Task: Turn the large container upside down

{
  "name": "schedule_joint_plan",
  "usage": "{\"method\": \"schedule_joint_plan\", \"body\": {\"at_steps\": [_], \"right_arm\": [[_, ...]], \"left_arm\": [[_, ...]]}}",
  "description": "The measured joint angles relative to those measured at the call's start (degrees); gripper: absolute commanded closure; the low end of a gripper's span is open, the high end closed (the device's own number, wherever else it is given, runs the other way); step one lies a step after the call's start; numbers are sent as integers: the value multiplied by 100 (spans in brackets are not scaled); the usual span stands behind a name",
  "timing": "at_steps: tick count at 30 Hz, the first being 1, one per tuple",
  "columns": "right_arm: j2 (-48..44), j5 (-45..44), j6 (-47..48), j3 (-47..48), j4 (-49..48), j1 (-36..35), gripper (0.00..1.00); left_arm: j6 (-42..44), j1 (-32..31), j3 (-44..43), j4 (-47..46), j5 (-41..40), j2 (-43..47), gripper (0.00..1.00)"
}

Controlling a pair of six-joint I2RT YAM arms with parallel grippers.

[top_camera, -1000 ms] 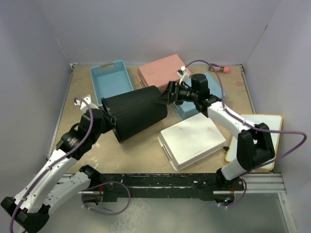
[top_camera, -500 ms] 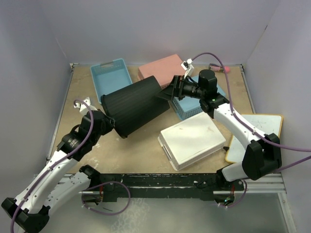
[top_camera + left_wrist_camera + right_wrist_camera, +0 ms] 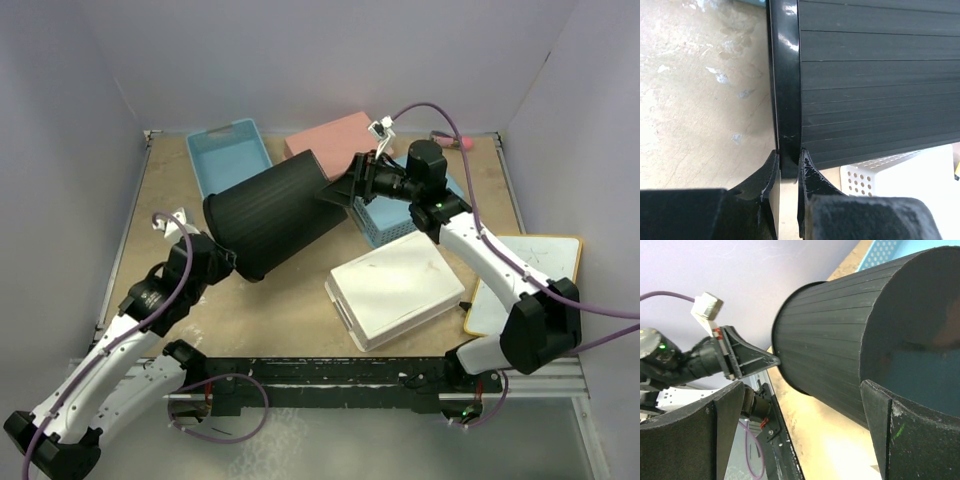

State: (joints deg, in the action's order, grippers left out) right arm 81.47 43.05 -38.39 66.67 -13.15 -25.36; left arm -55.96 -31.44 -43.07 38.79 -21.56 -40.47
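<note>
I should next lower the container's pinched rim in my left gripper onto the bare table below and let go of it, because the container's rim still faces sideways.
The large container (image 3: 275, 215), a black ribbed round bin, lies tilted on its side across the middle of the table. Its glossy rim points near-left and its closed base points far-right. My left gripper (image 3: 226, 263) is shut on the rim (image 3: 788, 100), one finger inside and one outside (image 3: 788, 162). My right gripper (image 3: 345, 186) is open at the base end. In the right wrist view its fingers (image 3: 802, 390) stand wide apart, with the bin's ribbed side (image 3: 825, 340) and dark base (image 3: 920, 335) ahead of them.
A blue basket (image 3: 228, 155) and a pink basket (image 3: 335, 138) sit at the back. A second blue basket (image 3: 388, 222) lies under the right arm. A white perforated basket (image 3: 395, 288) lies upside down near right. A yellow-edged board (image 3: 535, 285) lies at far right.
The bin's base end has swung toward the back and the bin now lies more lengthwise. My right gripper moved back with it. My left gripper kept its hold on the rim.
</note>
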Motion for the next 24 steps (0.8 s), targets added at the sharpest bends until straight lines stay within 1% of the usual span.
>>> {"method": "schedule_joint_plan", "body": {"at_steps": [5,12,19,24], "right_arm": [[-92,55,0,166,-26,-249,0],[-262,492,-9,223,-57,-754,0],[-289,673,-24,243,-57,-918,0],[-275,752,-24,304,-46,-1132,0]], "left_arm": [[-90,0,321,48,61,7,100],[-516,0,1003,13,275,136,100],[-1054,0,1633,-299,393,807,100],[-1353,-2,2055,-573,579,1054,100]]}}
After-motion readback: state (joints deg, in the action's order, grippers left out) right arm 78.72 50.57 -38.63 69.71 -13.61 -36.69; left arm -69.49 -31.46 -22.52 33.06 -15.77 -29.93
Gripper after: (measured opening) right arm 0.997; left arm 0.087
